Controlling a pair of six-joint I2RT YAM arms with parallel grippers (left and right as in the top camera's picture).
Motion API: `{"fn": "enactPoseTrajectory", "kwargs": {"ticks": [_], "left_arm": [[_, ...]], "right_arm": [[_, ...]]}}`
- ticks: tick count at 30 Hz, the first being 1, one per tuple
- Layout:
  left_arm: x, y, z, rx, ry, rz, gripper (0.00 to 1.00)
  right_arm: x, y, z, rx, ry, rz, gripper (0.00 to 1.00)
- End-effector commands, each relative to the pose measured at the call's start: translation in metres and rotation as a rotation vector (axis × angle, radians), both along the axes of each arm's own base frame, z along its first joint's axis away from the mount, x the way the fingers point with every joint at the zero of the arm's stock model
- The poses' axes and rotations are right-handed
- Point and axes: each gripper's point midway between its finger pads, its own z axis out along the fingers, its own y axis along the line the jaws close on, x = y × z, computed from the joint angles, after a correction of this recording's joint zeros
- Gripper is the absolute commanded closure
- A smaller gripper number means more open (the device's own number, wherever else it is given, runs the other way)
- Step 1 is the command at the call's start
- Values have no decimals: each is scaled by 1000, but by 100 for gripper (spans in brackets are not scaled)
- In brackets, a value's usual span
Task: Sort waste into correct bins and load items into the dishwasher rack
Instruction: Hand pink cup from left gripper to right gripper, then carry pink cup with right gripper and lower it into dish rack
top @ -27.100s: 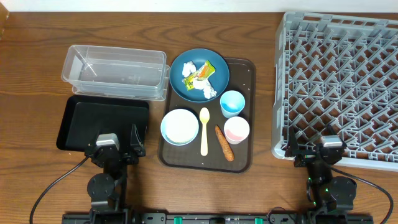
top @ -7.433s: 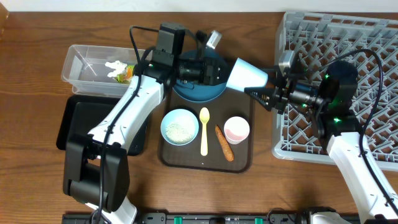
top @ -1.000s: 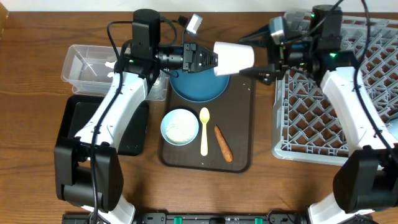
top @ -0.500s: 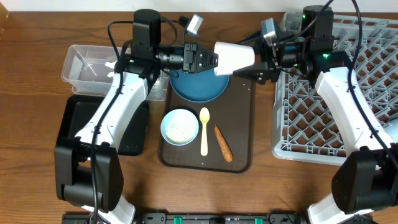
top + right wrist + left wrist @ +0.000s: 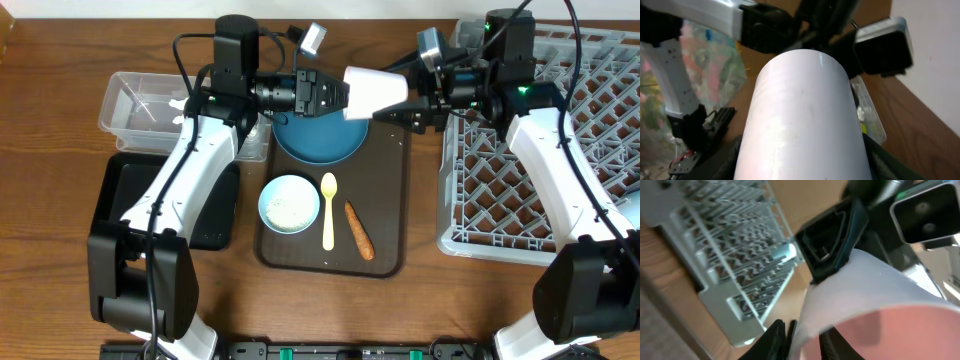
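Note:
I should swing my right gripper down into the rack beside the light-blue cup to release; that spot is below it, to the right in the overhead view.
The pink cup [image 5: 376, 92] hangs on its side in the air above the blue plate [image 5: 320, 140], between my two grippers. My left gripper [image 5: 340, 98] has the cup's rim [image 5: 805, 315] between its fingers, one outside the wall and one inside the pink hollow. From the other side, my right gripper [image 5: 408, 100] is shut around the cup's base end; the pale cup wall [image 5: 805, 125] fills the right wrist view between both dark fingers [image 5: 722, 165]. The grey dishwasher rack [image 5: 560, 150] stands to the right, with a light-blue cup [image 5: 633, 215] at its right edge.
The brown tray [image 5: 390, 200] carries the plate, a bowl with rice [image 5: 290, 203], a yellow spoon [image 5: 328, 210] and an orange stick [image 5: 359, 230]. The clear tub [image 5: 140, 105] with a white tissue sits far left, and the black tray [image 5: 130, 195] lies in front of it.
My right gripper swung left from over the rack to the cup's base and closed around it. The left arm has lifted the cup off the tray.

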Motion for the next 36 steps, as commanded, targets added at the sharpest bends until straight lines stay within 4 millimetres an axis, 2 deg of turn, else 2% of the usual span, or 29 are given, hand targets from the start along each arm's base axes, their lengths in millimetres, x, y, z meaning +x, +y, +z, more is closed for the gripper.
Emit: {"fn": "enactPoseTrajectory", "kwargs": {"ticks": [1,3,6,8,10,13,17,19,21,27,36], "left_arm": [[23,5,-24,109,-25,131,74],[33,15,-50,230,14,231,73],[41,41,-94,457,61,370,70],[40,56,-110,564,77,415,69],[37,69,-117,632,73,435,69],[34,94,-118,731,72,497,69],[28,133,-107,869,39,601,68],[23,153,-98,930,30,665,67],[17,170,-88,980,19,723,67],[11,181,-77,1010,2,765,63],[11,181,-78,1012,7,763,63]], "right_arm": [[19,0,-18,-103,133,-142,62],[34,-7,-36,-186,191,-258,63],[52,-23,-65,-323,263,-434,67],[60,-37,-82,-414,287,-535,69],[64,-55,-93,-502,308,-629,72],[65,-82,-94,-588,346,-761,75],[63,-129,-74,-650,397,-941,76],[60,-157,-65,-680,435,-1043,78],[55,-194,-60,-720,498,-1171,80],[37,-284,-62,-761,667,-1453,82],[-1,-382,-76,-730,879,-1709,92]]}}
